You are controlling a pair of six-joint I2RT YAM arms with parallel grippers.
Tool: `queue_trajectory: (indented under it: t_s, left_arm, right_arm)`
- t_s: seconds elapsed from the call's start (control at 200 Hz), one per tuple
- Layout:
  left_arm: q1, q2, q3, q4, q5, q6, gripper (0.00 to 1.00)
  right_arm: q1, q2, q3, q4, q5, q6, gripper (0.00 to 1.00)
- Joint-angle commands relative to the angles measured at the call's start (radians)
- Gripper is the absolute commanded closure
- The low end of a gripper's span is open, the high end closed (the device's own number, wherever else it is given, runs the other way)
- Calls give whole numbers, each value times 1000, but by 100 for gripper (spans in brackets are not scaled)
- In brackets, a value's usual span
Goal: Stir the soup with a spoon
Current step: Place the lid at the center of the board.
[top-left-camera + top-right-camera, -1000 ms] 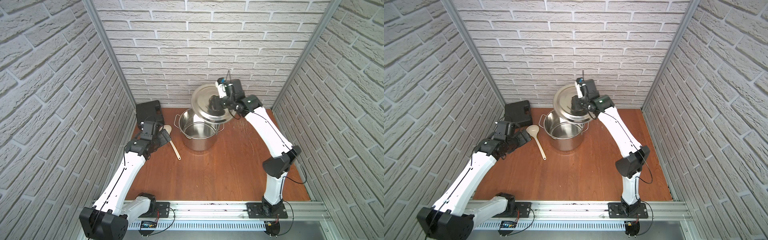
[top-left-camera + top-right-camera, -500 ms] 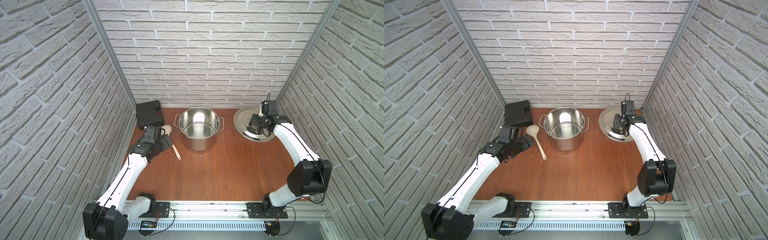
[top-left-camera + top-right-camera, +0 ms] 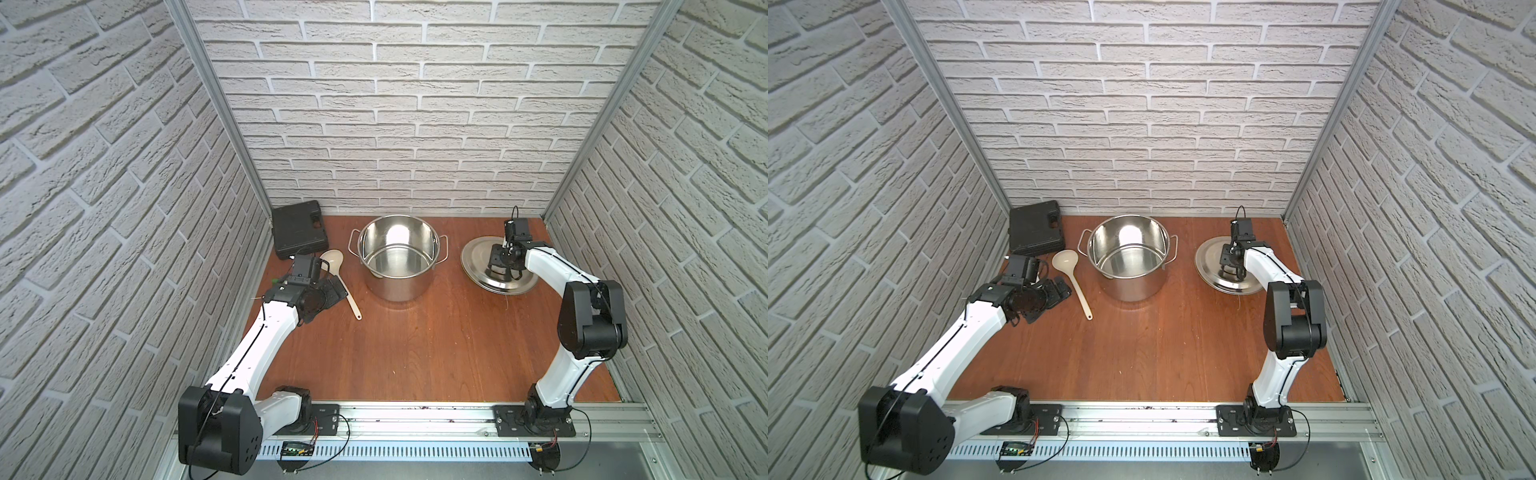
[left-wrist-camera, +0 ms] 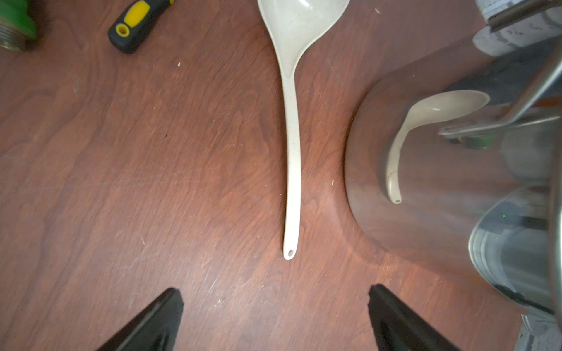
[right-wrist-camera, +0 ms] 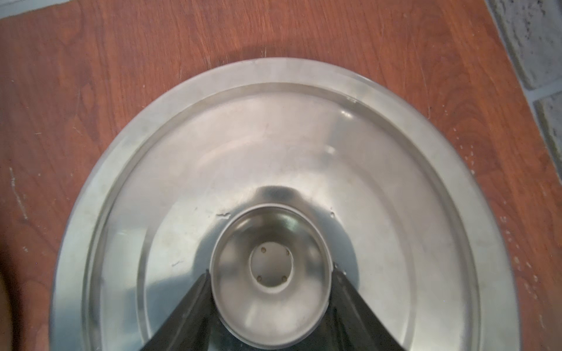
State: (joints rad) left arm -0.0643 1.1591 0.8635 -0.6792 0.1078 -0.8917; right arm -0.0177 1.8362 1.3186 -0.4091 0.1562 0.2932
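Note:
The right gripper lowers the lid onto the tabletop beside the pot next and lets go of the lid's knob, as that clear wood lies just below the gripper.
The cream spoon [image 3: 348,297] [image 3: 1077,291] lies flat on the wooden table left of the steel pot [image 3: 399,286] [image 3: 1129,286], bowl toward the back wall. No soup shows; the pot's inside is bare shiny metal. My left gripper [image 3: 332,291] [image 3: 1059,291] [image 4: 273,294] is open, low over the table just short of the spoon's handle end [image 4: 290,252], touching nothing. My right gripper [image 3: 503,268] [image 3: 1231,268] [image 5: 270,270] is shut on the knob of the round steel lid [image 3: 478,257] [image 5: 273,136], which sits low at the table right of the pot.
A black case [image 3: 299,232] [image 3: 1036,226] lies in the back left corner. In the left wrist view a black-and-yellow screwdriver handle [image 4: 137,24] and a green fitting [image 4: 15,24] lie left of the spoon. Brick walls close in three sides.
My right arm carried the lid from above the pot over to the right and down to the table. My left gripper moved down toward the table, staying open.

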Motion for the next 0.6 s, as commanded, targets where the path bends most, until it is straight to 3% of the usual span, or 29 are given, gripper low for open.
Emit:
queue_trajectory:
  t_s: [0.0,0.44,0.595]
  left_arm:
    - [15,11,-16,22,32,13,2]
    - [21,132,4,25,-38,52,5]
    - [21,167,5,52,-42,47,6]
  right_arm:
    - [-2,15,34,92,3,-12,97]
    - [0,54,-10,88,-17,2,97]
    - [-2,84,28,25,-31,12,89]
